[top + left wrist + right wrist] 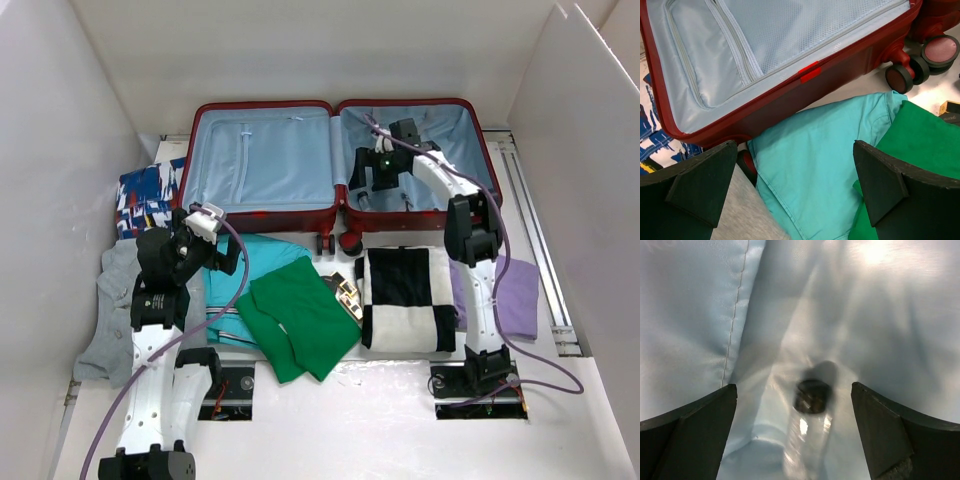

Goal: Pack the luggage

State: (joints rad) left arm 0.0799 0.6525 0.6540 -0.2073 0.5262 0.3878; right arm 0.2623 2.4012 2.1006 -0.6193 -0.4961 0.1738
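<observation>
A small black-and-gold box (345, 296) still lies unpacked beside the green garment, so my right gripper lifts out of the luggage and back, then lowers onto it next.
The luggage (262, 104) lies open at the back of the table, a dark-red shell (790, 95) with pale blue lining (690, 315). My right gripper (375, 175) reaches down into its right half. It is open (794, 432), and a clear bottle (807, 440) with a dark cap (812, 396) shows blurred on the lining between the fingers, touching neither. My left gripper (222, 255) hangs open (795, 190) over a teal shirt (820, 150) just in front of the luggage's left half, holding nothing.
Clothes lie in front of the luggage: a green garment (305, 320), a black-and-white checked one (405, 298), a grey one (115, 310), a purple one (515, 295); a blue patterned one (148, 195) lies to the left of it. A small box (347, 293) sits between green and checked. White walls enclose the table.
</observation>
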